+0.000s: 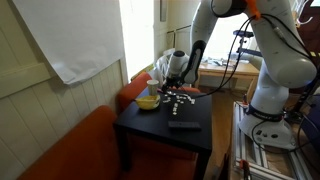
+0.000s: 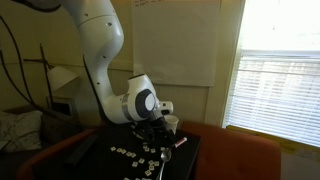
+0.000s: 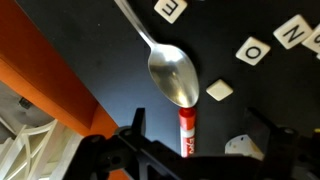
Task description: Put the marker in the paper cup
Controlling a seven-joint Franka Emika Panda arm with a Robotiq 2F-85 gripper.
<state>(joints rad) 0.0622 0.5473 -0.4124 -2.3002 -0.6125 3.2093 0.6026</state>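
My gripper's open fingers are still above the marker. My gripper will move outward and lower to the marker by its white body point(image 2: 179, 143) point(image 3: 187, 125) next and close.
A red and white marker point(image 3: 187, 130) lies flat on the black table point(image 3: 110, 60), its red cap touching the bowl of a metal spoon point(image 3: 172, 72). My gripper point(image 3: 200, 138) is open. Its fingers stand on either side of the marker, just above it, with nothing between them gripped. In both exterior views the gripper point(image 1: 173, 82) point(image 2: 152, 128) is low over the back part of the table. A small whitish paper cup point(image 2: 172, 122) stands just behind the gripper. It also seems to show in an exterior view point(image 1: 153, 84), partly hidden by the arm.
White letter tiles point(image 3: 255, 50) point(image 1: 179, 101) lie scattered on the table. A low yellow bowl point(image 1: 147, 101) sits near the back edge and a dark flat object point(image 1: 183, 124) near the front. An orange sofa point(image 3: 50, 95) borders the table.
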